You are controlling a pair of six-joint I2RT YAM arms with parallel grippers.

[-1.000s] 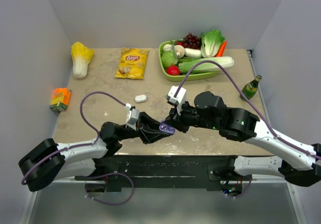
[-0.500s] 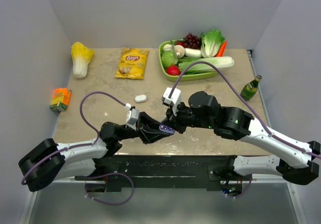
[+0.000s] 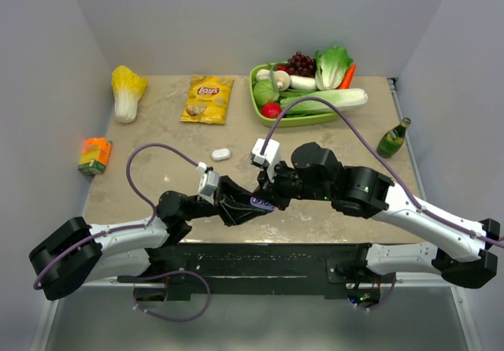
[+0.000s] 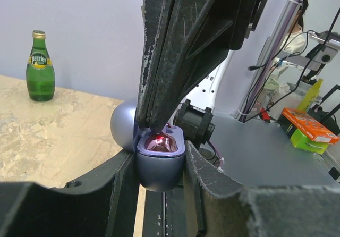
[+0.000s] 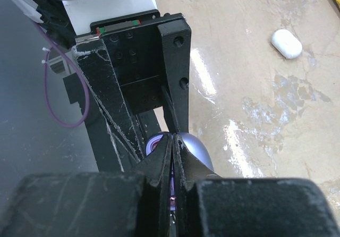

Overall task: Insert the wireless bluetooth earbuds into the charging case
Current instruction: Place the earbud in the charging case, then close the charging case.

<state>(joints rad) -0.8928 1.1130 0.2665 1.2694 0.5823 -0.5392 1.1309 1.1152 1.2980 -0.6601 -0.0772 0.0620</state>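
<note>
The lilac case in my left gripper goes outward and down for release next, since clear tabletop beside the white closed case lies there.
My left gripper (image 3: 253,206) is shut on an open lilac charging case (image 3: 262,203) and holds it above the table's near edge. In the left wrist view the case (image 4: 159,168) sits upright between my two fingers, its round lid (image 4: 123,128) swung back. My right gripper (image 3: 266,197) is shut, and its fingertips (image 4: 154,125) press down into the case's top well. A glossy, red-lit shape (image 4: 159,142) lies in that well under the tips; I cannot tell whether it is an earbud. In the right wrist view my right gripper (image 5: 172,141) hides most of the case (image 5: 194,149). No loose earbuds show.
A white closed case (image 3: 221,154) lies on the table beyond the grippers. Further back are a chips bag (image 3: 207,98), a cabbage (image 3: 127,90), a green tray of vegetables (image 3: 257,99), an orange carton (image 3: 94,155) at left and a green bottle (image 3: 394,137) at right.
My right arm has swung left and closer, bringing its shut fingertips down onto the open case. My left gripper has held the case still.
</note>
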